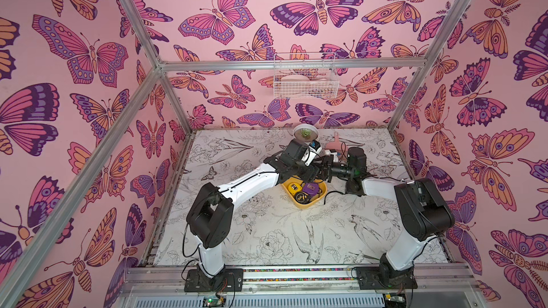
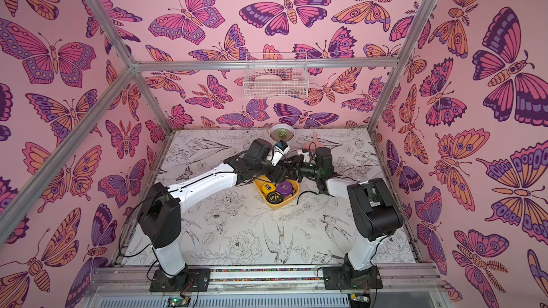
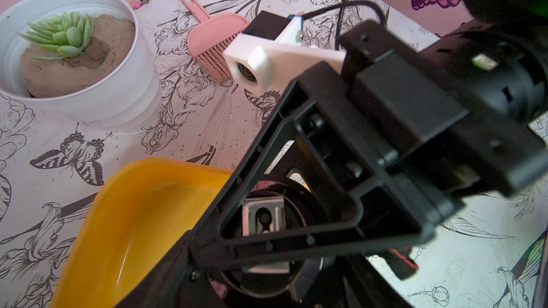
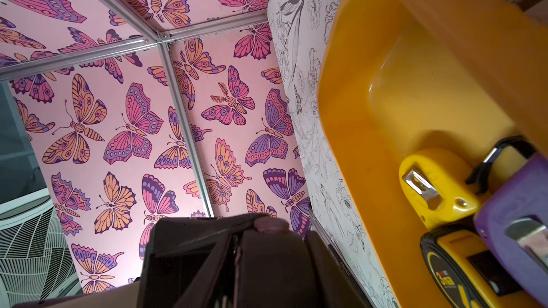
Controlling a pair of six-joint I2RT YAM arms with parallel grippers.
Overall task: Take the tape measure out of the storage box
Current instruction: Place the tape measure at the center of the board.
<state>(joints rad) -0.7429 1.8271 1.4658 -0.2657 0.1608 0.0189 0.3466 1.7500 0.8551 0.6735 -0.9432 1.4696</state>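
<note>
The black tape measure (image 3: pixel 262 217) is above the storage box; my right gripper should lower it onto the open flower-printed table and release it.
The mustard-yellow storage box (image 1: pixel 306 203) (image 2: pixel 279 205) lies mid-table under both wrists. Inside lie a yellow tape measure (image 4: pixel 436 185), a purple one (image 4: pixel 516 202) and a yellow-and-black one (image 4: pixel 456 271). Above the box's far end, my left gripper (image 1: pixel 314 173) is shut on a round black tape measure (image 3: pixel 262 217) with a silver belt clip. My right gripper (image 1: pixel 326 170) (image 4: pixel 267 238) comes in from the right. One of its fingers (image 3: pixel 252 173) lies flat across that tape measure's face, and its jaws are closed on the dark body. The fingertips are hidden in both top views.
A white pot with a succulent (image 1: pixel 305 133) (image 3: pixel 68 54) and a pink hand brush (image 3: pixel 210 40) stand near the back wall, just beyond the grippers. A white wire basket (image 1: pixel 305 80) hangs on the back wall. Aluminium frame posts edge the flower-printed table.
</note>
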